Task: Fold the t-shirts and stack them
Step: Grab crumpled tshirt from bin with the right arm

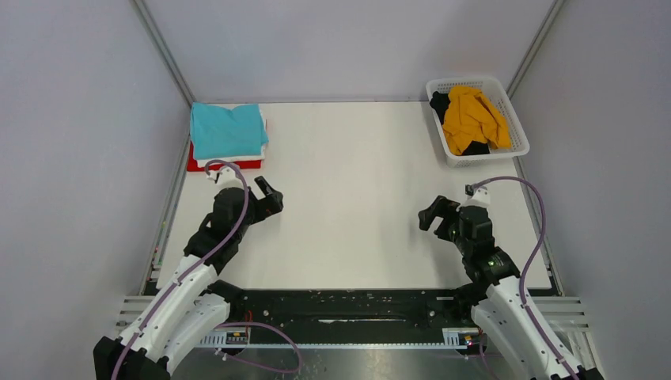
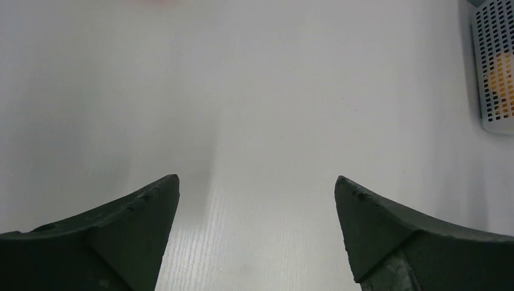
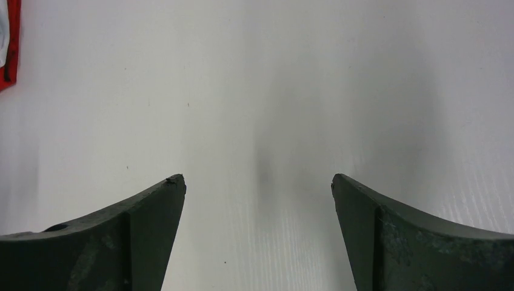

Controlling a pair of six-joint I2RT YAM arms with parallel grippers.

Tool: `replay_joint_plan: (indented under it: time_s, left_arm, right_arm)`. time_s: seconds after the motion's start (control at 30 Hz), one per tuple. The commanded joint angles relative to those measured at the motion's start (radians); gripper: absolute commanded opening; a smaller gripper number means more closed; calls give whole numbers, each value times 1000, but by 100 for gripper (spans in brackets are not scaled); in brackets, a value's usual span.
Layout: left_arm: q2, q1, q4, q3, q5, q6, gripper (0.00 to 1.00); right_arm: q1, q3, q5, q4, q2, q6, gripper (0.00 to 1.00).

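Note:
My right gripper moves outward over the white basket next, then down onto the mustard-orange t-shirt's right edge, since that shirt (image 1: 480,115) lies atop the black t-shirt.
A folded teal t-shirt (image 1: 227,129) tops a stack at the table's far left, over a white t-shirt (image 1: 263,141) and a red t-shirt (image 1: 225,165); the red edge also shows in the right wrist view (image 3: 7,48). A crumpled mustard-orange t-shirt (image 1: 472,119) and a black t-shirt (image 1: 439,103) lie in the white basket (image 1: 514,119) at the far right. My left gripper (image 1: 269,196) is open and empty, just in front of the stack. My right gripper (image 1: 431,212) is open and empty over bare table, in front of the basket.
The basket's lattice wall (image 2: 494,66) shows at the right edge of the left wrist view, orange cloth behind it. Grey walls with metal rails bound the white table (image 1: 348,190) on the left, right and back.

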Motion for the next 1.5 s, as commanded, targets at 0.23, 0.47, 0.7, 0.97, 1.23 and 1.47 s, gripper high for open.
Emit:
replay_joint_plan:
  time_s: [0.23,0.47,0.7,0.97,1.23,1.47]
  left_arm:
    - [-21,-3,24,11,-17,17,99]
    - [-26,-3,16,8,-37,26,99]
    - [-5,-3,32,1,-73,30,99]
    - [48,-3,47,6,-110,38,99]
    - [70,-3,52,7,-155,56,99]
    - [140,-3,48,30,-176,56,99]
  right_arm:
    - [-13,192,107,145,153,27,99]
    - [-272,600,6,45,585,39,99]
    - [-402,1006,-13,3,1037,-2,99]
    - [-482,1431,28,-30,1476,-119,98]
    - [-494,1926,-166,-210,1854,-870,99]
    - [-494,2133,5,-153,2055,-1046,100]
